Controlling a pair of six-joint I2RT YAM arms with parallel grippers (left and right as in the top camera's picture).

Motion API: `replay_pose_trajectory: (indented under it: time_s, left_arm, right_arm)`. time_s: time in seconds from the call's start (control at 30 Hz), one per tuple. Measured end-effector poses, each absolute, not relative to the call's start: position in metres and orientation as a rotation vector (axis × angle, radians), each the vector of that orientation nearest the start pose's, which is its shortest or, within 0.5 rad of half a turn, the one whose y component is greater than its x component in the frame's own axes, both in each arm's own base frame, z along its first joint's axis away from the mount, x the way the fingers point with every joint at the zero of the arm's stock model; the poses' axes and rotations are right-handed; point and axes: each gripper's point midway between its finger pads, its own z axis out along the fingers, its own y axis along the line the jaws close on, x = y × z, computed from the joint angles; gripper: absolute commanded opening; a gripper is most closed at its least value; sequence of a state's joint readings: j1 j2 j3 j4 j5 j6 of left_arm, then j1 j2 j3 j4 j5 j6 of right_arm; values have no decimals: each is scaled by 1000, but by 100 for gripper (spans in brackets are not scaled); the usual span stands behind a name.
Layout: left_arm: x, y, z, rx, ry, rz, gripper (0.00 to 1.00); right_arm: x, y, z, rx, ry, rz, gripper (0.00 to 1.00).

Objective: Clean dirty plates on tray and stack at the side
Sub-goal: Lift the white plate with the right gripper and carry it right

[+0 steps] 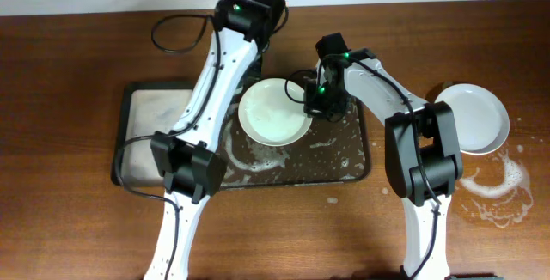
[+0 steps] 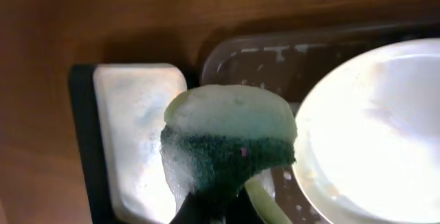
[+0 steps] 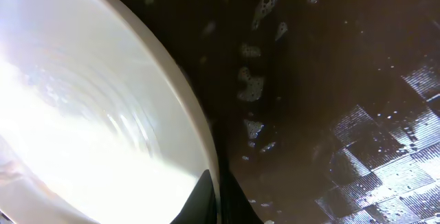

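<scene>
The pale plate goes up and onto the white plate (image 1: pixel 473 118) next, which lies to my right gripper's right in the overhead view, and my right gripper releases it.
A pale glossy plate (image 1: pixel 273 113) lies on the large dark tray (image 1: pixel 339 155), which is streaked with foam. My right gripper (image 1: pixel 314 100) is shut on the plate's right rim, with one finger inside the rim and one outside in the right wrist view (image 3: pixel 214 198). The plate (image 3: pixel 96 114) fills the left of that view. My left gripper (image 2: pixel 220 210) is shut on a green sponge (image 2: pixel 230 159) topped with foam. It holds the sponge above the gap between the two trays, left of the plate (image 2: pixel 375 128). A white plate (image 1: pixel 473 118) sits on the table at the right.
The smaller dark tray (image 1: pixel 129 117), with a smooth, pale flat inside, lies left of the large tray. It also shows in the left wrist view (image 2: pixel 82 148). A patch of foam (image 1: pixel 498 184) is spilled on the table in front of the white plate. A black cable (image 1: pixel 176 33) loops at the back.
</scene>
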State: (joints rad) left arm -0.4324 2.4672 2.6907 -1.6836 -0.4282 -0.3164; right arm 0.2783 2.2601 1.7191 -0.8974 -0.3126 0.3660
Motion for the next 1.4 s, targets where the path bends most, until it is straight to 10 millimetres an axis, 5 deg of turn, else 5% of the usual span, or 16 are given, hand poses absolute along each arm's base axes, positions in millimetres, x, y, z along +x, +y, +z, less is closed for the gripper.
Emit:
replay_pose_trajectory:
  time_s: [0.07,0.13,0.27,0.33,0.37,0.43,0.63,1.17,1.27,1.4]
  left_arm:
    - [462,-135,166,117,2865,417,1]
    - [464,-123,160,66,2928,286,1]
    - [477,-95,156,-92,2971,20,1]
    - [482,-97,157,-100,2957,-40,1]
    - [485,-101,158,-94,2946,-61,1]
    - [490,-105,159,-88,2924,-81,1]
    - [491,-106,159,-87,2920,-86,1]
    - [491,-106,159,-87,2920,-86,1]
    - [491,-106,159,-87,2920,-86,1]
    - [491,-106,159,-87,2920,-86,1]
  right_arm:
    - [424,174,11,58,3081,505,4]
    - [426,159,45,26,3024,392,4]
    - [415,88,191,120,2700,-56,4]
    - [400,56,221,198,2599,-353,4]
    - [392,54,230,179,2542,-524,4]
    - [381,83,252,83,2336,-772,4]
    - [359,107,281,-50,1957,-1107,4]
    - [356,111,282,-67,1937,-1119,4]
    - [360,112,247,-9,2139,-938,4]
    - [386,55,175,225,2633,-460,4]
